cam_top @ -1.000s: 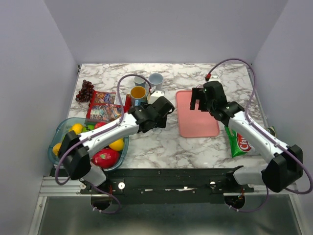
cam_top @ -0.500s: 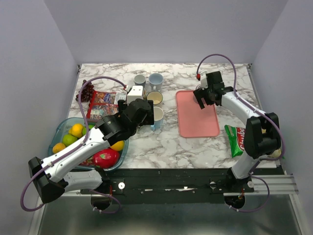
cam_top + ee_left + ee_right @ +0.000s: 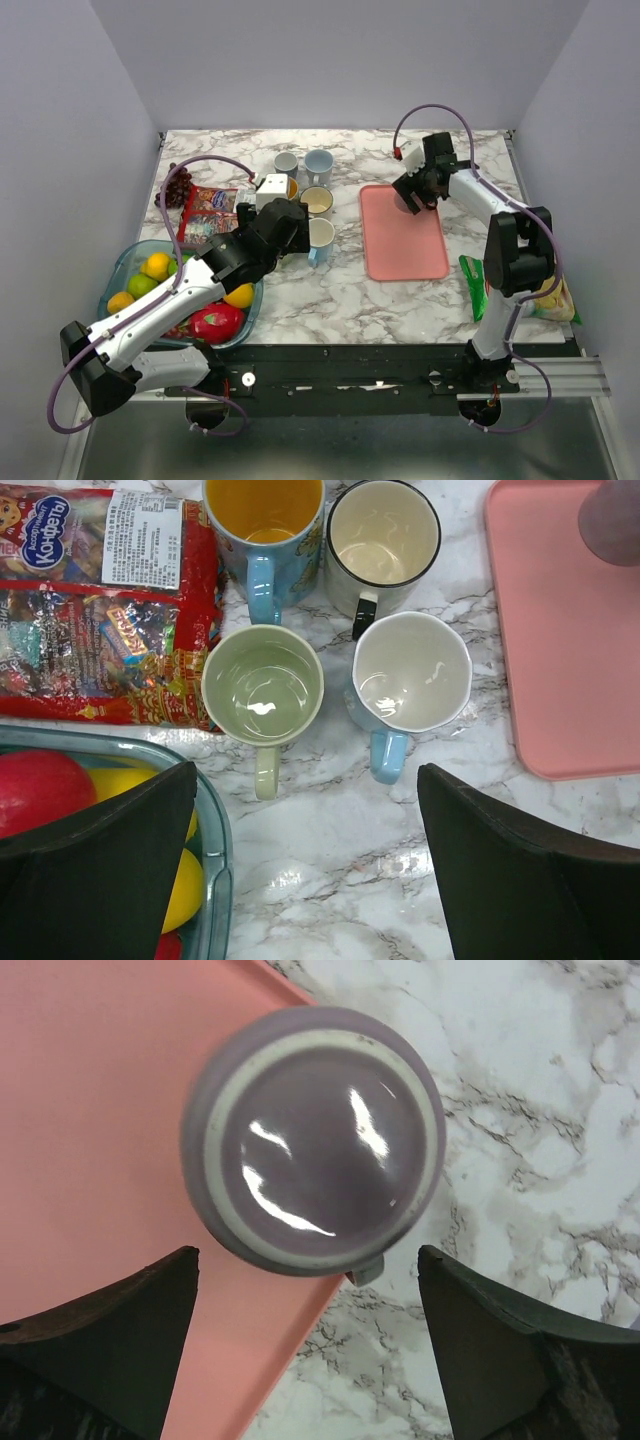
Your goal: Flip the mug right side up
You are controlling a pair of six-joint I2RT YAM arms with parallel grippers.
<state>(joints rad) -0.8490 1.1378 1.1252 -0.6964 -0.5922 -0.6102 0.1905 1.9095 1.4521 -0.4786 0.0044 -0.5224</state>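
Observation:
My right gripper will lower around the purple mug's handle stub (image 3: 367, 1271) and close, as it sticks out past the mug's upturned base toward the open fingers.
A purple mug (image 3: 315, 1140) stands upside down on the far right corner of the pink tray (image 3: 90, 1110), its base up and its handle stub over the tray's edge. My right gripper (image 3: 308, 1290) hovers just above it, open, a finger on either side, touching nothing. From the top view the right gripper (image 3: 413, 197) hides most of the mug. My left gripper (image 3: 307, 790) is open and empty over bare marble, near a green mug (image 3: 262, 685) and a white and light-blue mug (image 3: 411, 675), both upright.
Two more upright mugs (image 3: 263, 520) (image 3: 383, 535) stand behind them, and two others (image 3: 319, 163) farther back. Candy packs (image 3: 213, 215), grapes (image 3: 176, 185) and a glass fruit bowl (image 3: 125, 265) fill the left. A green chips bag (image 3: 485, 285) lies right of the tray.
The left gripper opened and drew back to the left from the mugs. The right arm swung in to the left, bringing its gripper down over the upside-down mug.

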